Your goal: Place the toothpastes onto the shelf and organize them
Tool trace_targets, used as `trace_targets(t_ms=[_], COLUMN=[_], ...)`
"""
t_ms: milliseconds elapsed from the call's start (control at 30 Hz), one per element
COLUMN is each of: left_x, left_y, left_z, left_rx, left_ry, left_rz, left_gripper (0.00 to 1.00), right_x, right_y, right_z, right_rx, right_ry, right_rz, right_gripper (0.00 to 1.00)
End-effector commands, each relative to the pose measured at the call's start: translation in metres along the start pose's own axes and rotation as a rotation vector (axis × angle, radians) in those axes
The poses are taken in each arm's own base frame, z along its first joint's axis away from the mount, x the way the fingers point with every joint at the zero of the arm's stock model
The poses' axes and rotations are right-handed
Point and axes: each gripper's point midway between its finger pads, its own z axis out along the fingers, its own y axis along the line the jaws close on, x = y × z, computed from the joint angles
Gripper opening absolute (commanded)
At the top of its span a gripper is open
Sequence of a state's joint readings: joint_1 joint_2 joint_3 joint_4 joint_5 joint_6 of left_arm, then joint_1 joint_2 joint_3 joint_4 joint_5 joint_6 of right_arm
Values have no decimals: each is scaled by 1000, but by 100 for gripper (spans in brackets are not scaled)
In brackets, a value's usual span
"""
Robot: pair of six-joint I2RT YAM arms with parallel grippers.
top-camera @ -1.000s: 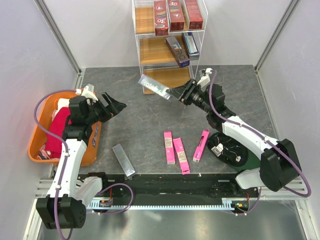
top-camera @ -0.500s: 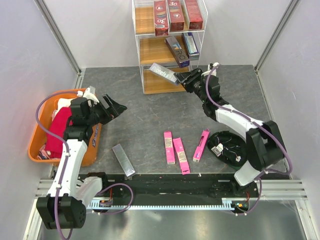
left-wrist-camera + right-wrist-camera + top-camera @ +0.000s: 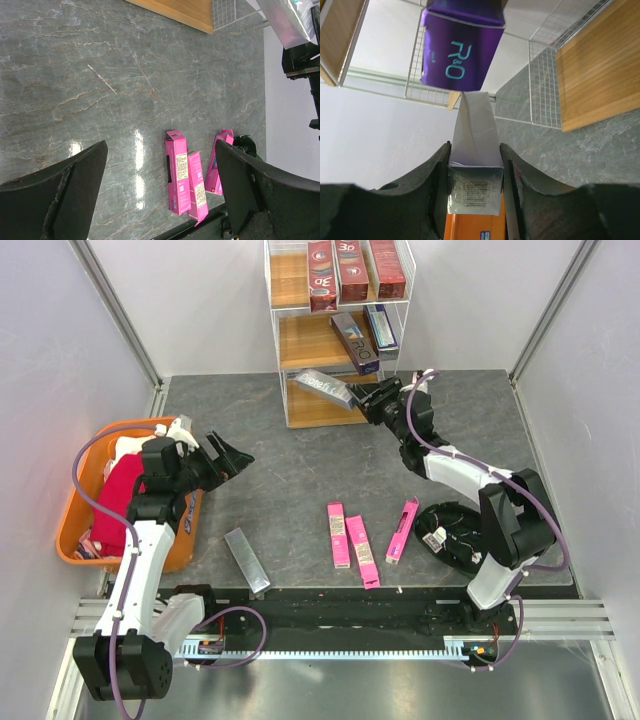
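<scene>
The right gripper turns next to line the silver-grey box (image 3: 327,388) up, pushes outward there and lets go. The shelf's middle level has bare board beside the purple box (image 3: 354,342).
The white wire shelf (image 3: 272,340) stands at the back with three red toothpaste boxes (image 3: 352,270) on its top tier and a purple box (image 3: 354,342) and a dark one on the middle tier. My right gripper (image 3: 368,402) is shut on a silver-grey toothpaste box (image 3: 327,388), held at the front of the shelf's middle tier; the box also shows in the right wrist view (image 3: 476,150), under the purple box (image 3: 460,50). Three pink boxes (image 3: 351,536) and a grey box (image 3: 246,560) lie on the table. My left gripper (image 3: 228,455) is open and empty above the table; the pink boxes (image 3: 186,177) show between its fingers.
An orange tub (image 3: 70,530) with a red cloth (image 3: 118,495) sits at the left edge. A black round dish (image 3: 455,535) with small parts lies right of the pink boxes. Grey walls close in both sides.
My right gripper has carried the silver-grey box down and back from mid-table to the front of the shelf's middle tier. The left arm has hardly moved.
</scene>
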State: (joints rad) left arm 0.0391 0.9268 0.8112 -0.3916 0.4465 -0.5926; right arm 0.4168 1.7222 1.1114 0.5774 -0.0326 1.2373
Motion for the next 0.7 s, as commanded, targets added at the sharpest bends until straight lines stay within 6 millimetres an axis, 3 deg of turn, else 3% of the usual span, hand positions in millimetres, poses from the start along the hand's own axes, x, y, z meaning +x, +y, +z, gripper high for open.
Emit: trace_targets(t_ms=[0, 200, 333, 600, 667], left_x=[-2, -2, -2, 0, 0], left_y=[1, 1, 1, 3, 4], left_z=[0, 0, 0, 1, 1], left_rx=[6, 8, 10, 4, 1], left_ry=[-10, -8, -7, -1, -2], left_rz=[48, 47, 48, 45, 45], left_gripper=[95, 95, 95, 95, 95], right_x=[-18, -21, -26, -42, -36], right_y=[94, 116, 128, 90, 82], right_z=[-24, -35, -32, -14, -10], right_rx=[-251, -311, -343, -244, -232], right_ry=[-10, -6, -12, -164, -181], right_rz=[20, 9, 7, 120, 149], right_gripper=[7, 7, 7, 6, 6])
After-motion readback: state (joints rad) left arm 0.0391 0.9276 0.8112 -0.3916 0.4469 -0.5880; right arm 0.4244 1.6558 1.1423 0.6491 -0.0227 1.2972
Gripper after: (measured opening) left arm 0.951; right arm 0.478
